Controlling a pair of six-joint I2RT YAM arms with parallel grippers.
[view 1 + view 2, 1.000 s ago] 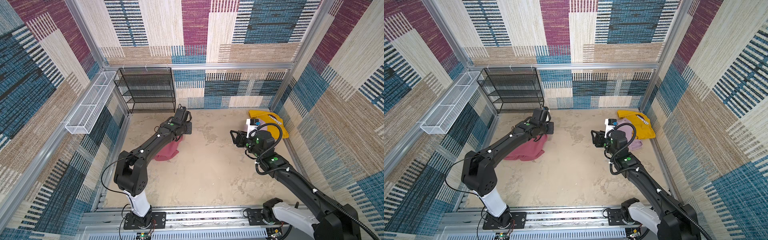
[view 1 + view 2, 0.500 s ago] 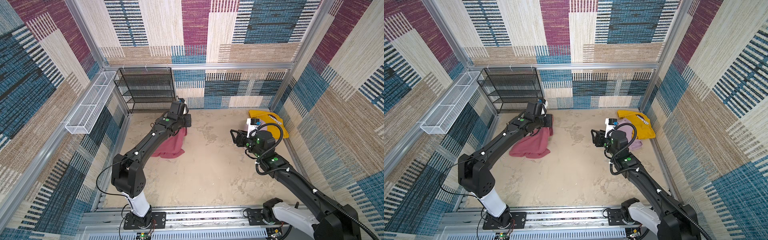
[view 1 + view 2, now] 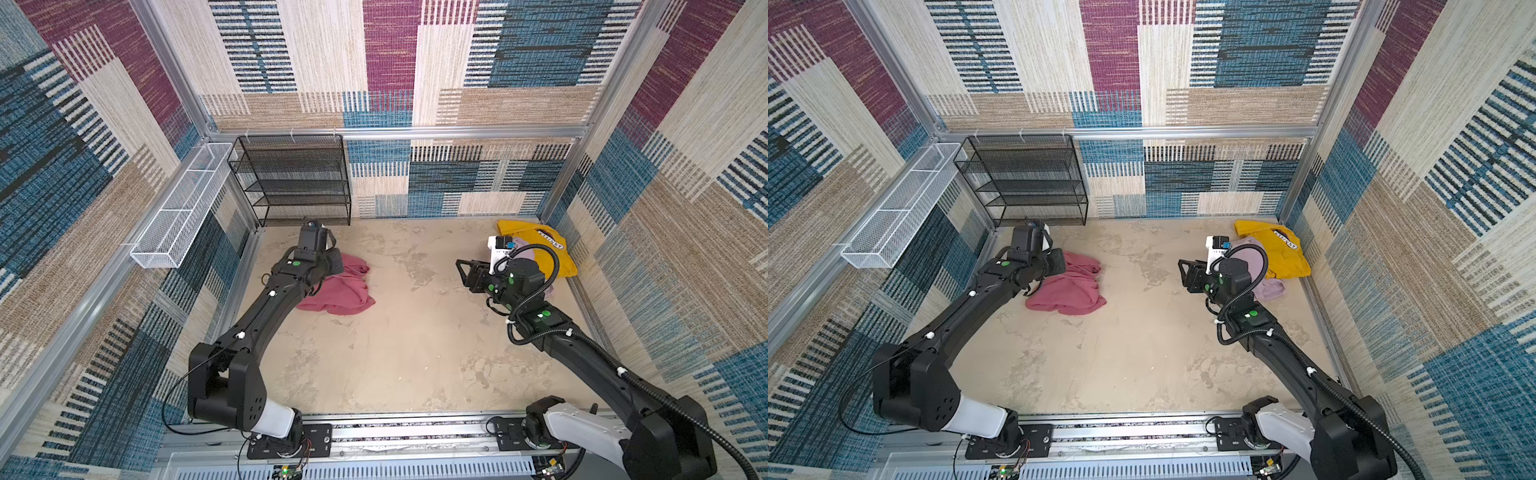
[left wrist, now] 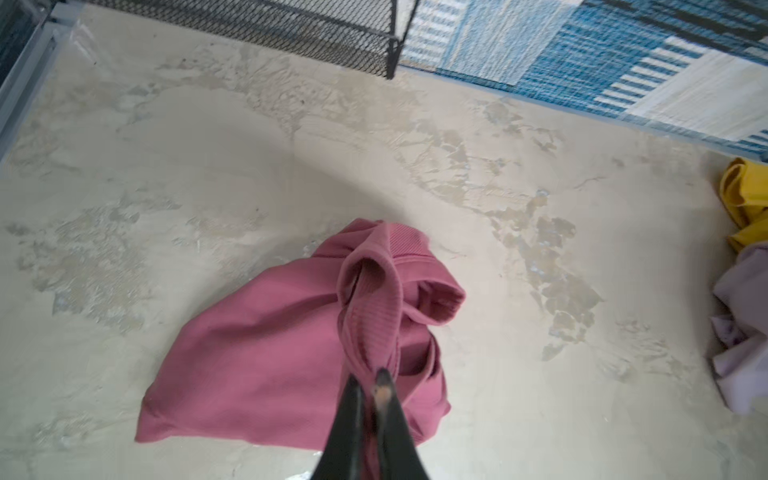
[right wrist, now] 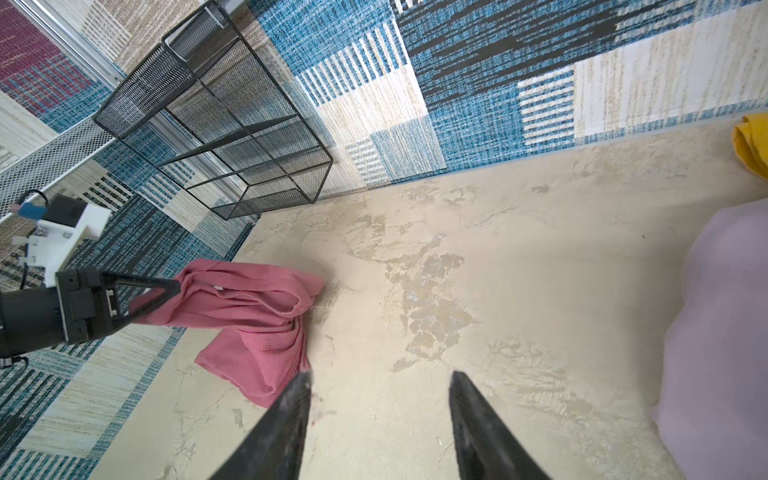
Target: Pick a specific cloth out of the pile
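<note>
I will next lower my left gripper and move it left and slightly back, and release the fold at the left side (image 3: 304,305) (image 4: 156,420) of the cloth.
The rose-pink cloth (image 3: 340,293) (image 3: 1071,291) lies on the left of the floor, apart from the pile. My left gripper (image 4: 368,376) (image 3: 336,264) is shut on a bunched ribbed fold of it. That fold is held up off the floor while the rest of the cloth (image 5: 257,316) drapes down and rests there. The pile (image 3: 536,249) (image 3: 1279,253) sits in the back right corner, a mustard-yellow garment with a pale lilac one (image 3: 1268,286) in front. My right gripper (image 5: 380,374) (image 3: 461,270) stands open over bare floor just left of the pile, with nothing between its fingers.
A black mesh shelf rack (image 3: 299,178) stands against the back wall behind the left gripper. A white wire basket (image 3: 178,208) hangs on the left wall. Patterned walls close in the floor on three sides, and a metal rail (image 3: 415,432) runs along the front.
My left arm has swung toward the left wall with the cloth in its grip, and more of the cloth shows beside it now. The right arm has held still.
</note>
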